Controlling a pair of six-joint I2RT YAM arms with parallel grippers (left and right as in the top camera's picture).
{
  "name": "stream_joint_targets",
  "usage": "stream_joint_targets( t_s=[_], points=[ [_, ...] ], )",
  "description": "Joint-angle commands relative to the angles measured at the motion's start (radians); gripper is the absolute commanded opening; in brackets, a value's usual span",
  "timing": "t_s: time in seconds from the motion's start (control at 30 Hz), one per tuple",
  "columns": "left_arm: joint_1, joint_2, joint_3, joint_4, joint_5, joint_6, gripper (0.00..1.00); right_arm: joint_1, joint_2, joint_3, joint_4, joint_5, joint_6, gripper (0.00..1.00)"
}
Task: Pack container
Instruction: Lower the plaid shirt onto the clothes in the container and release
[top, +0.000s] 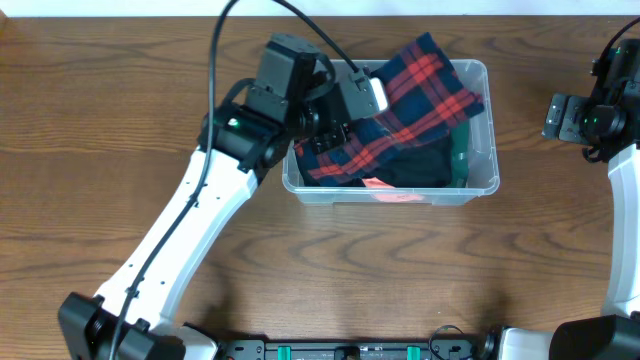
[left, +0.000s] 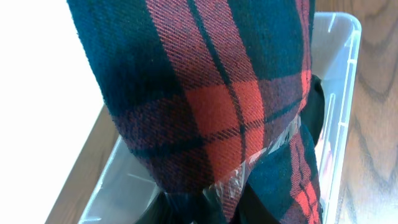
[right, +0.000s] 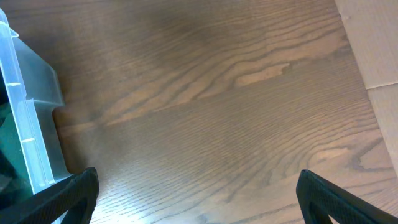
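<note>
The plaid cloth comes down into the bin next in my left gripper, shifting toward its middle (top: 388, 131).
The container (top: 482, 178) is a clear plastic bin at the middle of the table's far side. A red and navy plaid cloth (top: 420, 85) in a thin clear wrapper lies draped across it, over dark items. My left gripper (top: 335, 130) is over the bin's left part and appears shut on the plaid cloth, which fills the left wrist view (left: 205, 93); its jaws (left: 205, 211) are mostly hidden. The bin wall also shows there (left: 345, 74). My right gripper (top: 565, 115) is open and empty to the right of the bin; its wrist view (right: 199, 199) shows bare wood and the bin's corner (right: 34, 118).
Inside the bin lie a black item (top: 415, 165), a green item (top: 458, 155) by the right wall and a red-pink item (top: 385, 190) at the front. A pale surface (right: 373, 43) lies beyond the table's edge at the right wrist view's upper right.
</note>
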Motion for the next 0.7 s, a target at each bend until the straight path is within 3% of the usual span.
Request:
stream_joint_targets(
  t_s=[0.0,0.67],
  points=[
    [-0.017,0.014,0.011,0.008,0.015,0.021,0.06,-0.002,0.001,0.006,-0.002,0.013,0.01,0.99],
    [-0.056,0.09,0.008,-0.064,0.015,0.021,0.06,-0.002,0.001,0.006,-0.001,0.013,0.01,0.99]
  ],
)
